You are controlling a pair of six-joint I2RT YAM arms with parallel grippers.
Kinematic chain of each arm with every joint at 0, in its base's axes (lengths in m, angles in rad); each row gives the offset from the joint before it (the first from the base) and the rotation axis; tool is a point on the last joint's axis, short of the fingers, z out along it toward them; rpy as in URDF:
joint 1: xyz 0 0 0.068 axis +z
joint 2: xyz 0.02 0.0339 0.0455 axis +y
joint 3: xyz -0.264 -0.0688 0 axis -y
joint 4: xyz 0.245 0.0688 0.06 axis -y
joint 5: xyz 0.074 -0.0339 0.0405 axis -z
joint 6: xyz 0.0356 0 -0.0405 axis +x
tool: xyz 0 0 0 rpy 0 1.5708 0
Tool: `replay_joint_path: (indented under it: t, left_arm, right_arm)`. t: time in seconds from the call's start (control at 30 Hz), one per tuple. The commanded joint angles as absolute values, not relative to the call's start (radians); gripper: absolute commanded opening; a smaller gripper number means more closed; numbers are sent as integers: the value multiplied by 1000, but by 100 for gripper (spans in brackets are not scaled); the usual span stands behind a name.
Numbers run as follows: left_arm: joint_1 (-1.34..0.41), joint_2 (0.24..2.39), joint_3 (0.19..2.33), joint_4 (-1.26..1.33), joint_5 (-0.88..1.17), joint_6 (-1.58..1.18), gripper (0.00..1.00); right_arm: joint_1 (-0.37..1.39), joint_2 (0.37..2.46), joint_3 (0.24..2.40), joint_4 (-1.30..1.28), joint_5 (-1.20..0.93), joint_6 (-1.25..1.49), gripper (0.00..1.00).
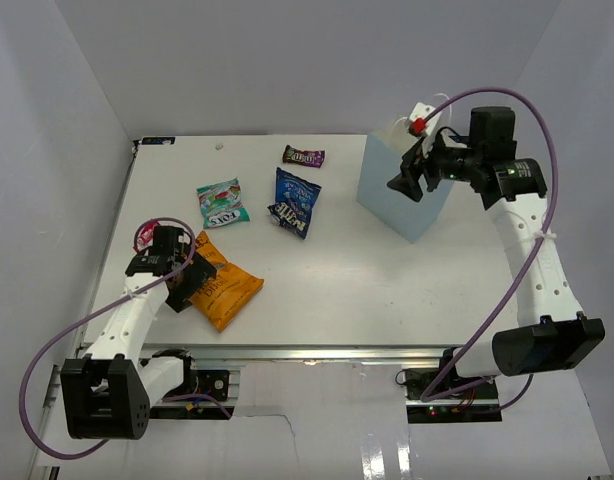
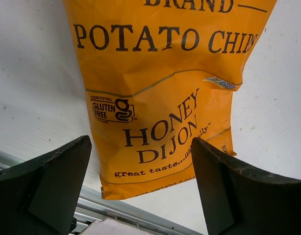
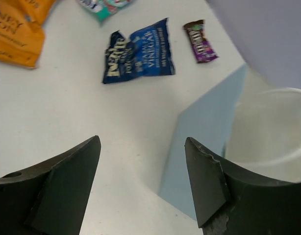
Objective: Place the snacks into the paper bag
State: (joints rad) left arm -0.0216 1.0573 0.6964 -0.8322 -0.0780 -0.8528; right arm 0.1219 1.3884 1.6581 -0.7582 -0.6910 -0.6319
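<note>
My open left gripper moves down onto the Honey Dijon lettering [image 1: 221, 293] [image 2: 153, 145] at the orange chip bag's near end next. That end lies flat below the gripper's fingers.
The orange chip bag [image 1: 227, 287] lies flat near the table's front left; it fills the left wrist view [image 2: 160, 88]. My left gripper [image 1: 187, 283] is open, its jaws either side of the bag's near end [image 2: 140, 166], holding nothing. The light blue paper bag [image 1: 402, 195] stands upright at the back right. My right gripper [image 1: 411, 180] is open and empty over the bag's left rim [image 3: 143, 161]. The dark blue bag [image 1: 293, 202], teal-white bag [image 1: 222, 203] and purple candy pack [image 1: 303, 156] lie mid-table. The green-yellow bag is out of view.
A small red-pink thing [image 1: 144, 236] sits by the left arm near the table's left edge. A small red part of my right arm's wrist shows at the paper bag's top by its white handles [image 1: 427, 108]. Grey walls close in on three sides.
</note>
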Motion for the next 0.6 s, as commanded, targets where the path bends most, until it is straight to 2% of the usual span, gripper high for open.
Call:
replay_joint_path:
  t: [0.0, 0.37, 0.57]
  left_arm:
    - [-18, 1068, 692, -775, -66, -833, 93]
    - [-18, 1111, 655, -746, -34, -810, 93]
    - [-18, 1166, 643, -715, -35, -825, 86]
  right_arm:
    - [202, 1342, 1586, -746, -713, -649, 75]
    - [340, 1373, 1407, -669, -775, -557, 76]
    - [373, 1381, 1348, -646, -788, -535, 76]
